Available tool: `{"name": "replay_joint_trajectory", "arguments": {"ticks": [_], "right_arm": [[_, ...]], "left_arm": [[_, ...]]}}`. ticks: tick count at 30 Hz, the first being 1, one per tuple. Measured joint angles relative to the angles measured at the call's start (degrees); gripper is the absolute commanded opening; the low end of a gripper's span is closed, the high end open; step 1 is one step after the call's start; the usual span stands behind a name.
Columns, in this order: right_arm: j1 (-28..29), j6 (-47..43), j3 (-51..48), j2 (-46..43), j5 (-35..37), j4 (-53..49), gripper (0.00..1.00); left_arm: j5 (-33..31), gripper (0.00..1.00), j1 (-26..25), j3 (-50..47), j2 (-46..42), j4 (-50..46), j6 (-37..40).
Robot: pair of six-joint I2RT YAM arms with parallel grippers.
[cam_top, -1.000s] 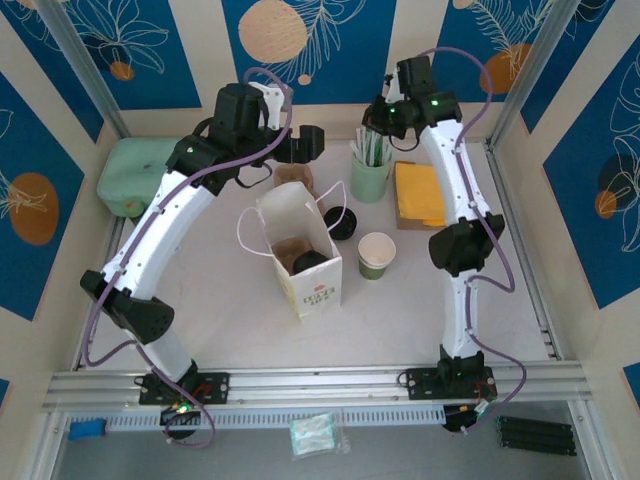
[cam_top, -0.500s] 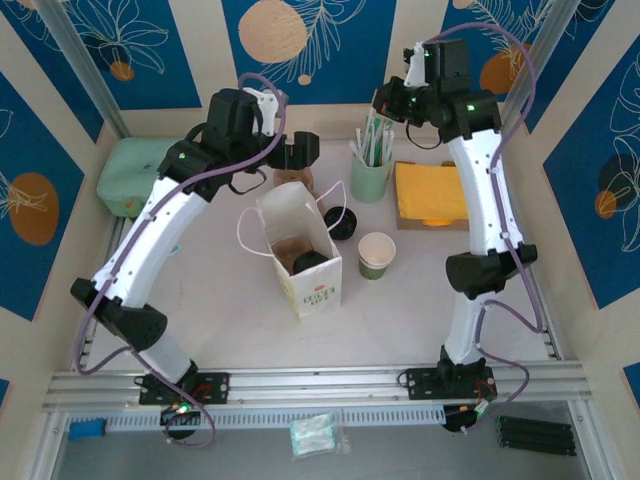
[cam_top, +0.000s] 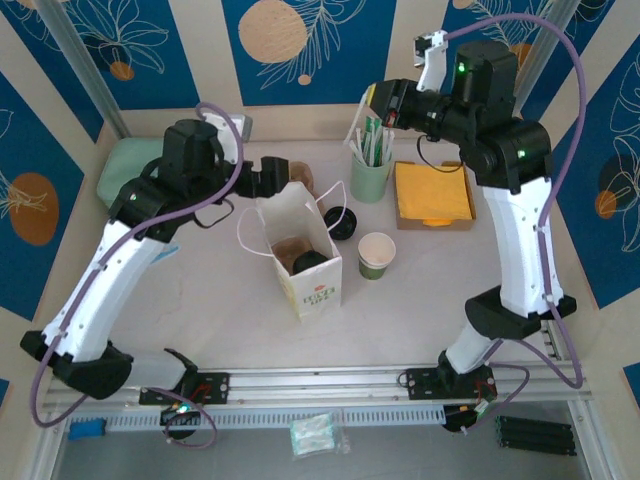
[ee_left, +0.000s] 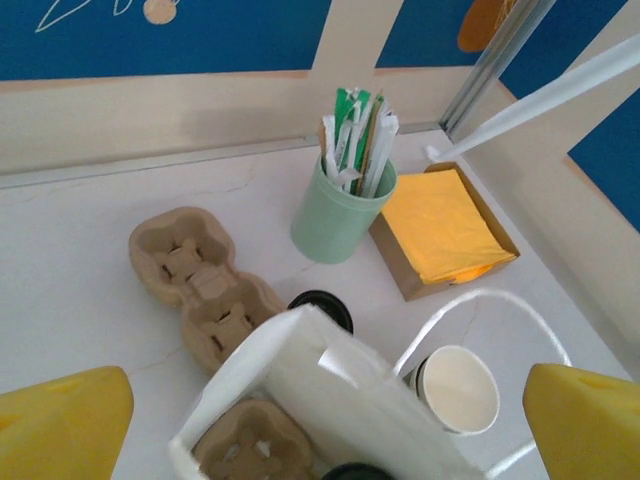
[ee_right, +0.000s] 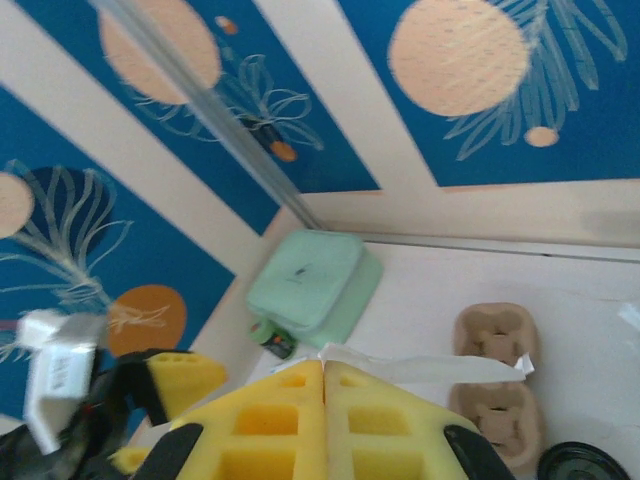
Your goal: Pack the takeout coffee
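The coffee (cam_top: pixel 311 262) is inside the bag, so I will next move my right gripper back, nearer my base, and down into the open bag below it, and let go of the paper-wrapped straw.
The takeout coffee (cam_top: pixel 311 262) shows as a round black lid inside the open white paper bag (cam_top: pixel 312 287), beside a cardboard carrier (cam_top: pixel 289 250). In the left wrist view its lid (ee_left: pixel 357 470) peeks in at the bottom edge, inside the bag (ee_left: pixel 400 420). My left gripper (cam_top: pixel 273 176) hovers open just behind the bag's back left corner, its yellow fingers (ee_left: pixel 62 423) spread wide over the bag. My right gripper (cam_top: pixel 386 104) is raised above the mint-green cup of straws (cam_top: pixel 371 175), shut on a thin white paper-wrapped straw (ee_right: pixel 440 369).
A lidless paper cup (cam_top: pixel 377 253) stands right of the bag, and a second black lid (cam_top: pixel 341 222) lies behind it. A spare cardboard carrier (ee_left: pixel 205 290) sits at the back. An orange napkin box (cam_top: pixel 432 194) is at the right, a green box (cam_top: pixel 128 172) at the left.
The left arm drew back toward the left, bringing its open gripper nearer the bag. The right arm rose and swung right, its shut gripper staying above the straw cup.
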Motion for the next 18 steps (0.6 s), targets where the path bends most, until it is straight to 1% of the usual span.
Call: {"name": "replay_joint_trajectory", "arguments": {"ticks": [4, 9, 18], "right_arm": [[4.81, 0.0, -0.04, -1.84, -0.02, 0.11, 0.0], [10.21, 0.2, -0.79, -2.73, -0.2, 0.0, 0.0], [18.34, 0.68, -7.96, -4.94, 0.96, -1.53, 0.0]], "left_arm": [[-1.62, 0.99, 0.0, -3.56, -4.07, -1.11, -0.74], [-3.19, 0.99, 0.02, -5.73, -7.65, -1.75, -1.42], [-4.02, 1.0, 0.02, -7.96, -10.58, -2.14, -1.99]]}}
